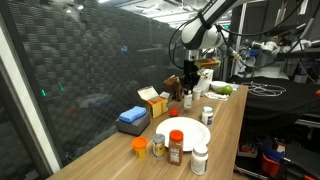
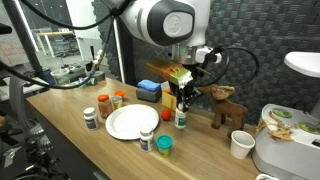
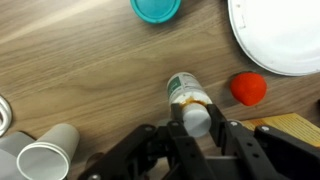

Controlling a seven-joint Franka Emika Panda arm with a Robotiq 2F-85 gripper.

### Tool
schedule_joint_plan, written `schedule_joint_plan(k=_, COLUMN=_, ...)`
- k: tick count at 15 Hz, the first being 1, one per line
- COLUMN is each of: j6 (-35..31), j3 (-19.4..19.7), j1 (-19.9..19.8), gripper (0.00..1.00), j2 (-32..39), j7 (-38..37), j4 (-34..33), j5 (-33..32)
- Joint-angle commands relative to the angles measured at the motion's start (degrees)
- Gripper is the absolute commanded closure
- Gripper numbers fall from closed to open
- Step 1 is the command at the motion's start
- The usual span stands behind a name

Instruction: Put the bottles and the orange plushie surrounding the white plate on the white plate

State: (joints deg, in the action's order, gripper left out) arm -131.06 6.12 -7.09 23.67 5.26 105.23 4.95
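The bottle rises past the orange plushie next, then goes down onto the plate's half nearest the blue box for release, because that spot is empty.
The white plate [image 1: 183, 133] [image 2: 132, 122] [image 3: 280, 35] lies on the wooden table. My gripper [image 3: 197, 128] [image 2: 182, 100] [image 1: 190, 88] is shut on the white cap of a small bottle [image 3: 183, 92] [image 2: 181, 119] with a green and white label, beside the plate. The bottle's base is at or just above the table top. The round red thing [image 3: 249, 88] [image 2: 166, 113] [image 1: 173, 113] lies between this bottle and the plate. Other bottles ring the plate: a spice bottle [image 1: 176, 147] [image 2: 103, 106], a white bottle [image 1: 200, 160] [image 2: 90, 118], an orange-capped one [image 1: 140, 146] [image 2: 119, 100] and a white one [image 2: 146, 141] [image 1: 207, 115].
A teal-lidded jar [image 3: 156, 9] [image 2: 163, 146] stands near the plate. Paper cups [image 3: 45, 155] [image 2: 240, 144] stand nearby. A plush animal, a yellow box [image 1: 152, 100] and a blue box [image 1: 132, 118] are along the back netting.
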Motion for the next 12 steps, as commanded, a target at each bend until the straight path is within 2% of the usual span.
schedule_joint_plan(k=1, j6=3.2, j3=-0.8, j1=1.9, gripper=0.93, j2=-7.4, j7=-2.9, j4=2.2, j5=-2.0)
schedule_joint_plan(k=5, j6=7.2, j3=-2.8, j1=4.2, gripper=0.93, j2=-12.1, j7=-2.5, j4=4.4, j5=-1.6)
schedule_joint_plan(k=12, j6=8.0, j3=-5.2, j1=7.8, gripper=0.93, j2=-9.4, j7=-3.7, j4=5.7, j5=-7.0)
